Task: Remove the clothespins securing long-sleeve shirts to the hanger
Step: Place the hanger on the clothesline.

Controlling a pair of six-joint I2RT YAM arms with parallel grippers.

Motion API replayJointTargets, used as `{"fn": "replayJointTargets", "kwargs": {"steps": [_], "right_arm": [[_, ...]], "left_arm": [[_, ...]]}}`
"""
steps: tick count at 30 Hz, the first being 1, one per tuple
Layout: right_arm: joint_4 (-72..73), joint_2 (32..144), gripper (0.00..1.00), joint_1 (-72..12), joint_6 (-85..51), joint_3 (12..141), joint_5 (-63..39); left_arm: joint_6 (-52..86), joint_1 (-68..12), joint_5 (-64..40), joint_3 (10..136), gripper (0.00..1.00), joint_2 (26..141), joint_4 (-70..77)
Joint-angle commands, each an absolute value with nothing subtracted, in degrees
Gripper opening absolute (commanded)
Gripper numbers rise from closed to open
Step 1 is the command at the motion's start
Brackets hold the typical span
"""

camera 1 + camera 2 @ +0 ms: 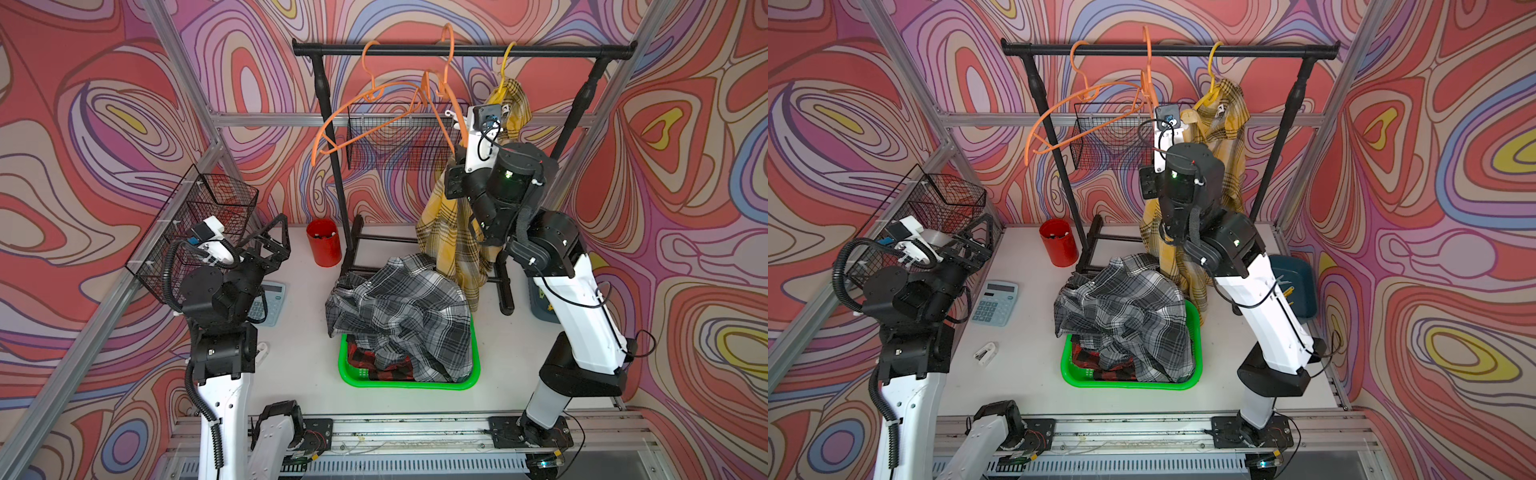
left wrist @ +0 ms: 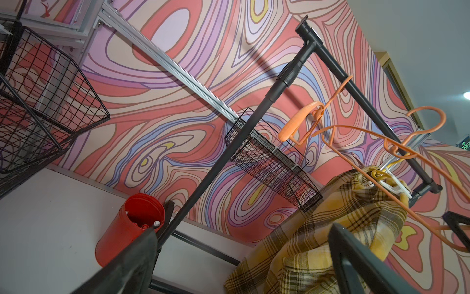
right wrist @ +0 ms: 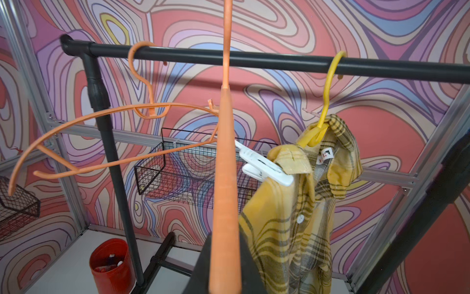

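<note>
The raised orange hook comes down onto the black bar point(image 1: 447, 49) point(image 3: 237, 58) next as my right gripper eases outward and releases the orange hanger's lower arm, since the bar lies outward beneath that hook.
A white clothespin point(image 3: 264, 168) clips the collar of the yellow-and-black plaid shirt point(image 3: 287, 229) onto its yellow hanger point(image 3: 328, 89) on the black rail. In a top view the clothespin point(image 1: 454, 117) shows just left of my right wrist camera. My right gripper point(image 3: 225, 254) is shut on the lower arm of an orange hanger point(image 3: 226, 178), left of the clothespin and not touching it. My left gripper point(image 1: 274, 241) stands open and empty at the far left, by the wire basket. The grey plaid shirt point(image 1: 399, 316) and the red-and-black shirt point(image 1: 365, 361) lie in the green basket point(image 1: 473, 374).
A second, bare orange hanger point(image 1: 365, 112) hangs left on the rack rail point(image 1: 540, 50). A wire basket point(image 1: 399, 137) is fixed to the back wall and another point(image 1: 199, 216) to the left wall. A red cup point(image 1: 323, 243), calculator point(image 1: 996, 303) and blue tray point(image 1: 1296, 286) sit on the table.
</note>
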State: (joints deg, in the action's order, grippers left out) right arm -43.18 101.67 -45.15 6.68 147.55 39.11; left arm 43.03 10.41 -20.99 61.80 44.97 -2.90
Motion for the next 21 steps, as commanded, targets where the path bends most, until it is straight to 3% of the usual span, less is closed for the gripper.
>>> {"fn": "replayJointTargets", "kwargs": {"steps": [1,21], "right_arm": [[-44.14,102.92,0.00,-42.58,3.16,147.10,35.44],[-44.58,109.21,0.00,-36.54,1.05,149.49,28.17]], "left_arm": [[42.09,9.97,-20.86,61.39,1.00,44.32,-3.45],[42.04,9.63,-19.10,59.12,0.99,44.74,-11.40]]}}
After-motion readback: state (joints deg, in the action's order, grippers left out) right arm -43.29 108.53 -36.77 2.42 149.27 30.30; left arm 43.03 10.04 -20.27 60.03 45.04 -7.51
